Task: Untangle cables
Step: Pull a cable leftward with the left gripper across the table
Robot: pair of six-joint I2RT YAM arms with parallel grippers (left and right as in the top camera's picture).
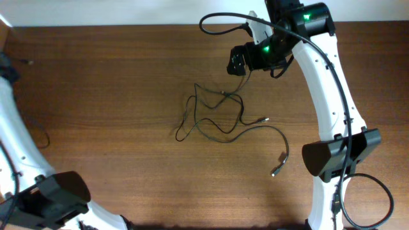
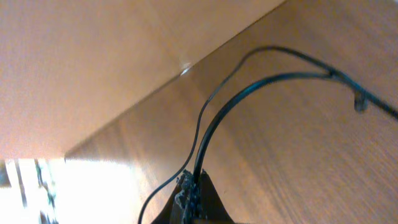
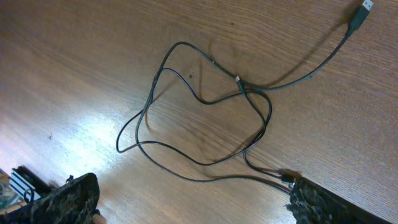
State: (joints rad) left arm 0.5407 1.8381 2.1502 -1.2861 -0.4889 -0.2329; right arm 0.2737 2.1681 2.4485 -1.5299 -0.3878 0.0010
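Note:
Next I will draw my left gripper down and back to release the cable on the bare wood, as that clear patch lies below it and nearer my base.
A loose tangle of thin dark cables [image 1: 217,115] lies in the middle of the wooden table, with plug ends at the right [image 1: 264,119] and lower right [image 1: 277,171]. My right gripper [image 1: 238,64] is open just behind the tangle. In the right wrist view its fingers [image 3: 193,196] straddle bare wood, the looped cables [image 3: 199,99] lie ahead, and one cable end with a small connector [image 3: 286,177] lies on the table below, clear of the right finger. My left gripper [image 2: 193,186] is shut on a thin black cable [image 2: 211,124] that runs up and to the right. In the overhead view it sits at the far left edge [image 1: 5,69].
The table's far edge meets a pale wall [image 1: 128,13]. The right arm's thick black cable [image 1: 223,22] loops above the table at the back. A USB plug [image 3: 367,7] lies at the far right of the right wrist view. A thin cord [image 1: 43,137] curls near the left arm.

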